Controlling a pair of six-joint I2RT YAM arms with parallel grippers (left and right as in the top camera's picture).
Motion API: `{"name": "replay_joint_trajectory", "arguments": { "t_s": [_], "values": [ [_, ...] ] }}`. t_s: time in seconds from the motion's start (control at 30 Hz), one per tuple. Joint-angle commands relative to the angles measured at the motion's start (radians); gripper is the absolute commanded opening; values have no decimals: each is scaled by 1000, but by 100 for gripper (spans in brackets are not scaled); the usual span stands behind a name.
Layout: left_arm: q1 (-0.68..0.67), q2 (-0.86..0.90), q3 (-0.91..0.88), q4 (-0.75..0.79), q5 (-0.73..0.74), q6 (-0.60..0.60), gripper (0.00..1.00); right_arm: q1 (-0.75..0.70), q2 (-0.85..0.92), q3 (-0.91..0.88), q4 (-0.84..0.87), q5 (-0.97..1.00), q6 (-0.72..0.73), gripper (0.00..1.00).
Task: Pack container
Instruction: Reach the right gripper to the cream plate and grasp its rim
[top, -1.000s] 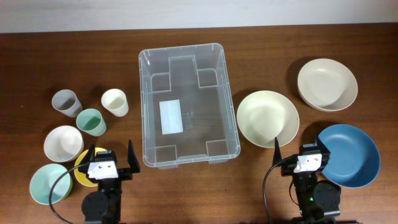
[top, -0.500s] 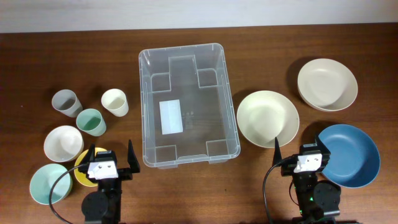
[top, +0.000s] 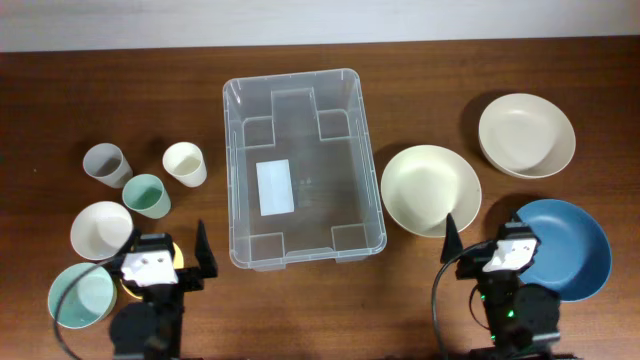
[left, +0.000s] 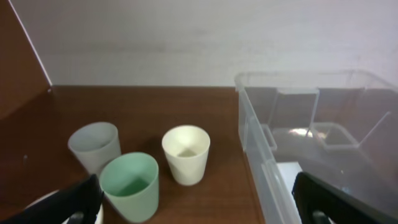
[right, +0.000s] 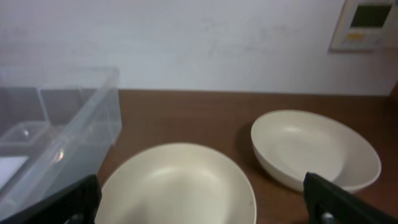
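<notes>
My right gripper tilts downward next and moves outward and down onto the cream bowl's rim away from the container (top: 232, 180). That rim lies below and outward of it.
The large clear container (top: 232, 180) with a white label stands empty at the table's centre; it also shows in the left wrist view (left: 250, 122) and in the right wrist view (right: 93, 118). My left gripper (top: 166, 252) is open and empty near the front edge, left of the container. In its wrist view the left gripper (left: 199, 210) faces a green cup (left: 130, 185), a cream cup (left: 186, 153) and a grey cup (left: 94, 145). My right gripper (top: 487, 238) is open and empty; in its wrist view the right gripper (right: 205, 213) sits before a cream bowl (right: 177, 183).
Left of the container stand the grey cup (top: 105, 163), green cup (top: 146, 195), cream cup (top: 185, 164), a white bowl (top: 100, 229), a teal bowl (top: 78, 296) and a partly hidden yellow bowl (top: 126, 262). To the right are the cream bowl (top: 430, 190), a beige bowl (top: 526, 135) and a blue bowl (top: 568, 248).
Both arms have risen a little. Nothing on the table has moved.
</notes>
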Motion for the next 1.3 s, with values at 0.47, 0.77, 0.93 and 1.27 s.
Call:
{"name": "replay_joint_trajectory", "arguments": {
  "t_s": [0.47,0.77,0.93,1.27],
  "values": [
    [6,768,729,-473,4,-10,100,-2,1006,942,-688,-173,34,99],
    [6,830,739,-501,14,-10,100,-154,1245,1063,-770,-218,13,99],
    [6,827,739,-497,14,-10,100,-298,1386,1063,-796,-358,-109,99],
    [6,827,739,-486,14,-10,100,-332,1674,1063,-761,-369,-158,99]
  ]
}}
